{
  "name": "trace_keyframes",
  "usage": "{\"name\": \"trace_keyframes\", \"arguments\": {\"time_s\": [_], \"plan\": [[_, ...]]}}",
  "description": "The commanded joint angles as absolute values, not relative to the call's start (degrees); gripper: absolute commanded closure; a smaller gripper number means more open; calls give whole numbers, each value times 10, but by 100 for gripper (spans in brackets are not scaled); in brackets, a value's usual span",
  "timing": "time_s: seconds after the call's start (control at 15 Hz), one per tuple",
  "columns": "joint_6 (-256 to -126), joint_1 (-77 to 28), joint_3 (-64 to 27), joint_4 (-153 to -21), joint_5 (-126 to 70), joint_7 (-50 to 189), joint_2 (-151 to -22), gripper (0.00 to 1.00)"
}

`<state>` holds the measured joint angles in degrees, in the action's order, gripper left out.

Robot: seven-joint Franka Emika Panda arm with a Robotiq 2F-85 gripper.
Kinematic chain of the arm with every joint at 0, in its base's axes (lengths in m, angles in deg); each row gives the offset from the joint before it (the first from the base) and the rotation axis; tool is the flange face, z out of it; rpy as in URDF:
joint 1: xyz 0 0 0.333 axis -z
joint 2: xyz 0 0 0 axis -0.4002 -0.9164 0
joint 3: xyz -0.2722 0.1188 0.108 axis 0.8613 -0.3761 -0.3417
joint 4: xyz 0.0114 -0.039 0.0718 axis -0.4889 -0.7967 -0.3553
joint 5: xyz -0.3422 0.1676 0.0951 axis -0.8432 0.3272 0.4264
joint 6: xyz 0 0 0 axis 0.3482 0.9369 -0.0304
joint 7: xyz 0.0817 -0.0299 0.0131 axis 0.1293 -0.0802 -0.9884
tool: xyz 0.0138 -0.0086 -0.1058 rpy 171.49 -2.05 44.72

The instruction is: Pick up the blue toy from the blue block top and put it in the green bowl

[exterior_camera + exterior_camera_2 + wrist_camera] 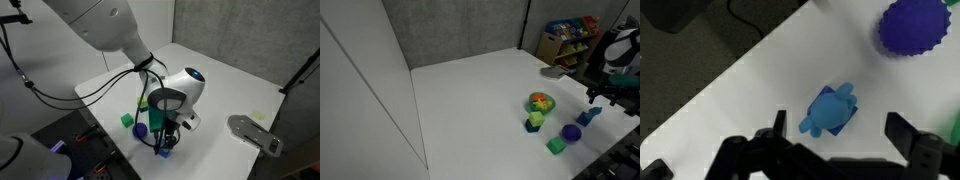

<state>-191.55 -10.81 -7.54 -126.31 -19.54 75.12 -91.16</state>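
Observation:
My gripper needs to lower its open fingers over the rounded body of the blue toy (826, 108) on top of the blue block next, and then close.
The blue toy (826, 108) is a small rounded figure lying on top of the blue block (847, 118), on the white table. My gripper (840, 135) is open and directly above them, one finger on each side, touching nothing. In both exterior views the gripper (165, 140) (599, 98) hangs just above the blue block (163, 152) (590, 117) near the table's edge. The green bowl (541, 102) stands apart from it with colourful pieces inside. In the exterior view from behind the arm the bowl is hidden.
A dark blue-purple spiky ball (920, 25) (570, 132) lies close beside the block. A green cube (556, 146) (127, 120) and another dark blue piece (534, 122) lie near the bowl. A grey plate (255, 132) sits at the table's edge. Cables trail behind the arm.

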Motion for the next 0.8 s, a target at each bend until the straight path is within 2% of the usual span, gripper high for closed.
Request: {"name": "trace_keyframes", "arguments": {"time_s": [0.0, 0.73], "plan": [[-1914, -105, -77, -1262, -194, 752, -911, 0], [-1968, -100, -78, -1267, -144, 779, -938, 0]]}}
